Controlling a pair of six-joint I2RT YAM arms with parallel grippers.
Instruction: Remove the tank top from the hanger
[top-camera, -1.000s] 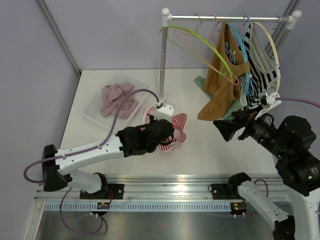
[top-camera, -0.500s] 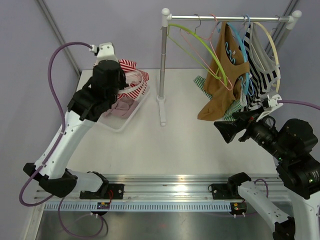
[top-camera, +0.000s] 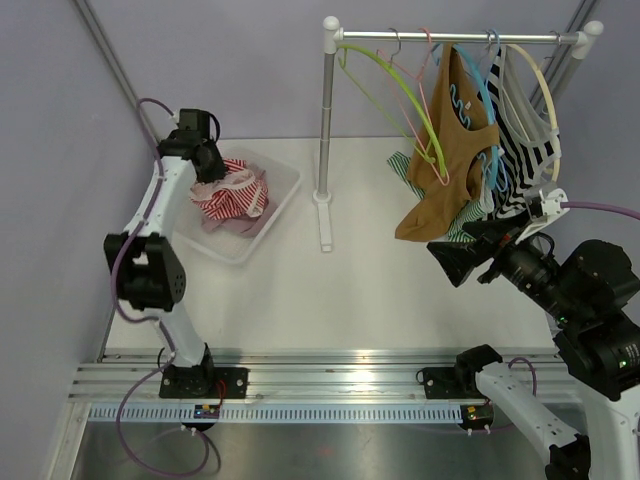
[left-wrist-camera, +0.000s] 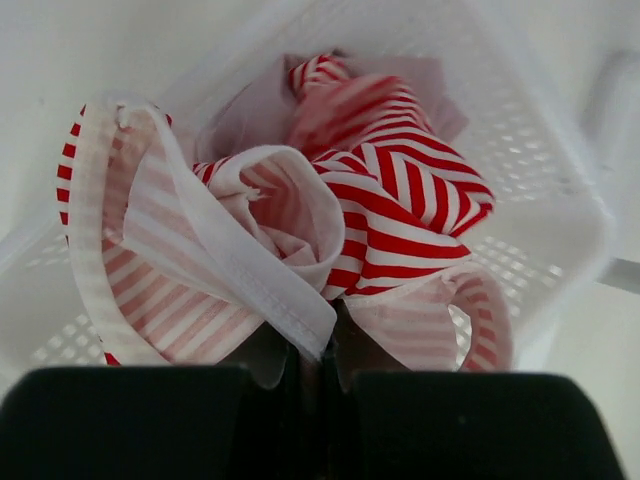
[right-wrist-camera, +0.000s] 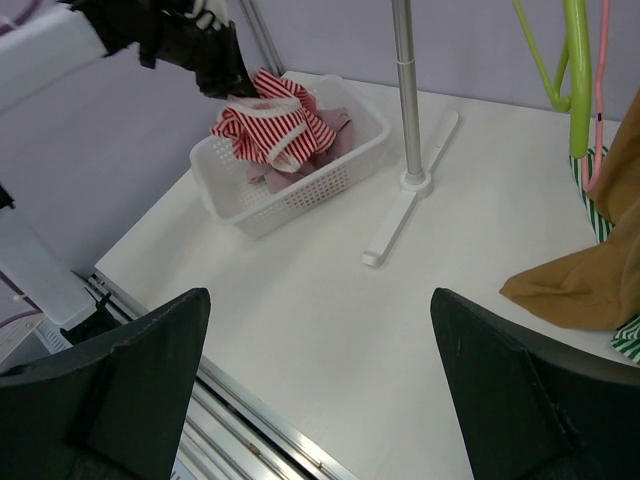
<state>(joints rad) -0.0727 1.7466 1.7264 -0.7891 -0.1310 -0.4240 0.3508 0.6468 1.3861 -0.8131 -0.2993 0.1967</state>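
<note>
My left gripper lowers into the white basket below it next and releases the tank top there, since the top's gripped edge is still above the basket's rim.
The red-and-white striped tank top is bunched up in the white basket at the back left, lying on pinkish clothes. My left gripper is shut on its edge just above the basket; in the left wrist view the fabric spills from the closed jaws of that gripper. The right wrist view shows the top and the left gripper too. My right gripper is open and empty, hovering below the hanging clothes, and it also shows in its own wrist view.
A clothes rack pole stands mid-table on a white base. Empty green and pink hangers hang on the rail. A brown top and a black-and-white striped top hang at the right.
My left arm swung from the table's middle up to the back-left basket with the striped top, then lowered it into the basket. The right arm barely moved.
</note>
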